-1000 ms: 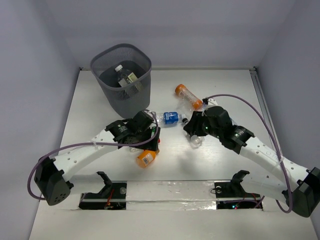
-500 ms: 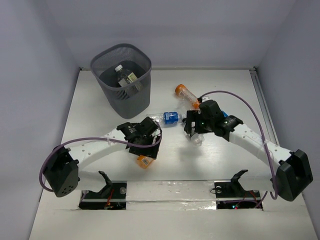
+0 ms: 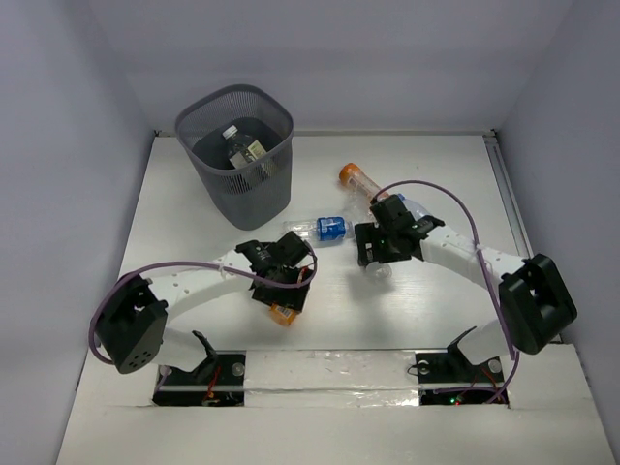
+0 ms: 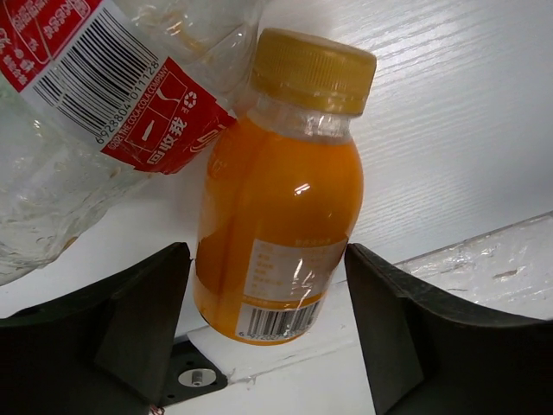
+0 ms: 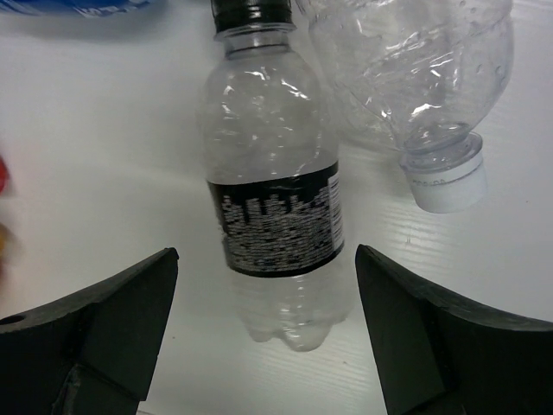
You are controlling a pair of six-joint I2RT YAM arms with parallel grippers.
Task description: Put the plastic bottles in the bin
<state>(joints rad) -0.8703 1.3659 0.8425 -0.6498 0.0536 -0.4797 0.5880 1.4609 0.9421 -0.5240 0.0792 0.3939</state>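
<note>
The black-capped bottle has both its sides free at the base-side edge of the black label [image 5: 288, 266], which is below my right gripper, between my fingers. I should move my right gripper down around that edge next.
The dark mesh bin [image 3: 254, 199] stands at the back left with bottles inside [image 3: 242, 150]. My left gripper [image 3: 283, 294] is open, low over an orange bottle [image 3: 282, 314]. In the left wrist view its fingers [image 4: 143, 320] straddle the base of this yellow-capped orange bottle [image 4: 281, 199], with a clear red-labelled bottle [image 4: 104, 95] touching it. My right gripper [image 3: 374, 256] is open, and its fingers [image 5: 130, 303] flank a clear black-labelled bottle [image 5: 272, 216]. A clear white-capped bottle [image 5: 415, 78] lies beside it.
A blue-labelled bottle [image 3: 327, 229] lies between the two grippers. An orange bottle with an orange cap [image 3: 360, 182] lies behind the right gripper. Walls enclose the table at the back and sides. A taped strip [image 3: 329, 368] runs along the near edge.
Both arms have lowered to the table. The left gripper moved nearer, down over the orange bottle. The right gripper moved left and down around the black-labelled bottle.
</note>
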